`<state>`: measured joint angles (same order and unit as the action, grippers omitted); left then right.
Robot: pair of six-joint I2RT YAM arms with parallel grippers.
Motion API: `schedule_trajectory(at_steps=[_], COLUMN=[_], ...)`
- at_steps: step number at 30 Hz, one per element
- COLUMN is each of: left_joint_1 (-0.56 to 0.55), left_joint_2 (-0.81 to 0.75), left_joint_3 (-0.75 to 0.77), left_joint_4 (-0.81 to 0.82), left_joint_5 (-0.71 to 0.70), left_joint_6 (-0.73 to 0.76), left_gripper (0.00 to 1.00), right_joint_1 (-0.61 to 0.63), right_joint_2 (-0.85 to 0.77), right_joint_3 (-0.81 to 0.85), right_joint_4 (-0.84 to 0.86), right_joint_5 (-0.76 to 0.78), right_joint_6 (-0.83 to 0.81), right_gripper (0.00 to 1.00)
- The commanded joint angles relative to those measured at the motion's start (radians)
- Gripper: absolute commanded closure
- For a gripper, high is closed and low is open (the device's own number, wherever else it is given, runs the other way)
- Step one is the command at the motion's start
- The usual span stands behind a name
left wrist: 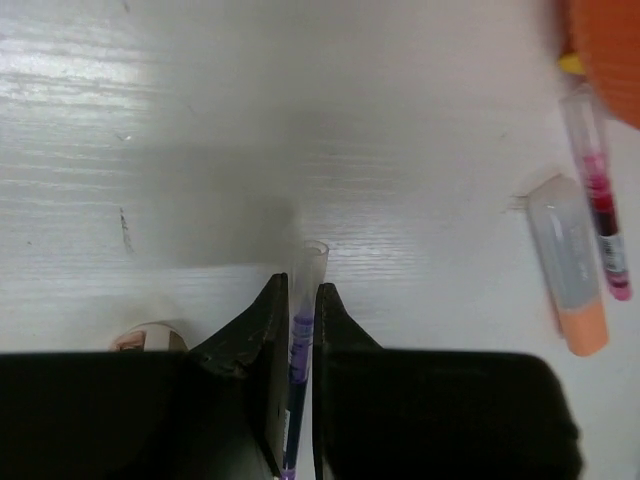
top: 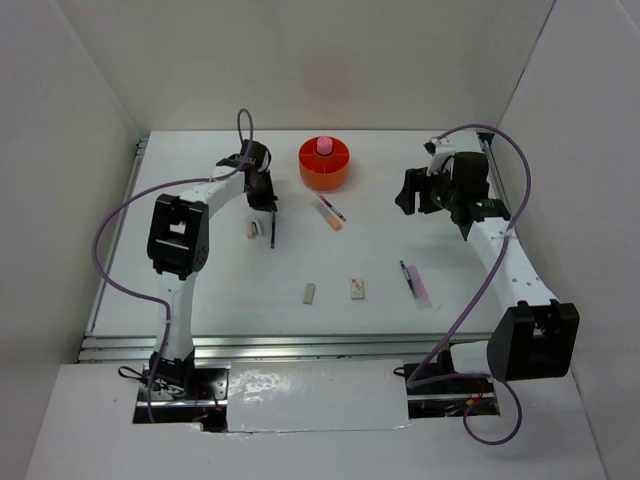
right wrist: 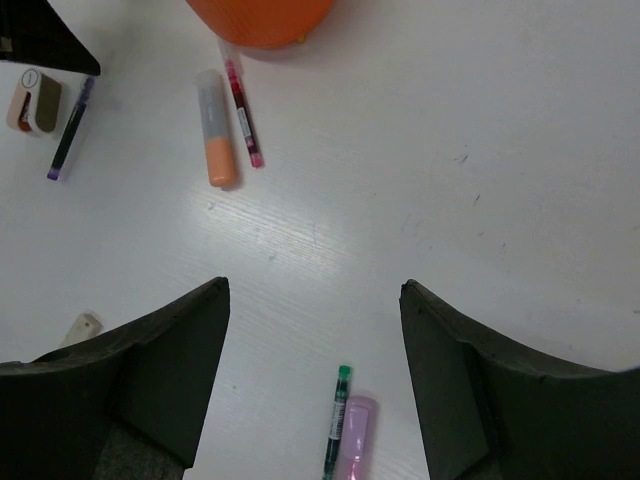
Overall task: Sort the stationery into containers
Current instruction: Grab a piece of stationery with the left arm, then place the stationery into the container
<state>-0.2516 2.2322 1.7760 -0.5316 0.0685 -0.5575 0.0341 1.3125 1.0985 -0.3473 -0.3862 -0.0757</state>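
Observation:
The purple pen lies flat and the tub opens upward. I should next lift and tilt the pen with my left gripper, then lower it beside the glue stick (top: 324, 146) and release it.
The round orange tub (top: 325, 165) stands at the far middle with a pink glue stick (top: 324, 146) upright in its central ring. My left gripper (top: 266, 204) is shut on a thin purple pen (left wrist: 301, 335) just left of the tub; the pen shows between the fingers in the left wrist view, and its free end points toward me (top: 272, 232). A beige pencil sharpener lies beside it. An orange-pink marker (top: 331, 218) and a pink pen (top: 334, 209) lie in front of the tub. My right gripper (top: 414, 196) is open and empty, above the table at the right (right wrist: 315, 295).
Two small erasers (top: 309, 293) (top: 357, 289) lie near the table's middle front. A green pen (right wrist: 336, 420) and a pink marker (right wrist: 353, 435) lie side by side below the right gripper. White walls close in the table on three sides.

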Motion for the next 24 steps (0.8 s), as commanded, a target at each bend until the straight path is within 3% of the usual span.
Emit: schedule_trajectory(at_steps=[1, 7, 13, 16, 20, 24], left_joint_1=[-0.005, -0.028, -0.008, 0.009, 0.002, -0.028], left_joint_2=[-0.130, -0.397, -0.583, -0.588, -0.504, -0.409], left_joint_3=[0.011, -0.088, -0.349, -0.434, -0.379, -0.319], left_joint_4=[0.090, 0.309, 0.753, 1.014, 1.153, 1.304], left_joint_5=[0.057, 0.044, 0.214, 0.298, 0.300, 0.275], left_joint_6=[-0.012, 0.080, 0.172, 0.151, 0.133, 0.217], left_gripper=[1.00, 1.00, 1.00, 1.00, 1.00, 1.00], right_joint_1=[-0.013, -0.020, -0.026, -0.026, -0.026, -0.028], right_joint_2=[-0.025, -0.041, -0.041, -0.039, -0.039, -0.036], right_joint_3=[0.020, 0.043, 0.060, 0.054, 0.046, 0.047], right_joint_4=[-0.021, -0.058, -0.065, -0.062, -0.064, -0.068], right_joint_5=[-0.022, -0.022, -0.034, -0.037, -0.037, -0.026], right_joint_6=[-0.010, -0.042, -0.039, -0.036, -0.039, -0.053], right_gripper=[0.25, 0.24, 0.24, 0.24, 0.24, 0.24])
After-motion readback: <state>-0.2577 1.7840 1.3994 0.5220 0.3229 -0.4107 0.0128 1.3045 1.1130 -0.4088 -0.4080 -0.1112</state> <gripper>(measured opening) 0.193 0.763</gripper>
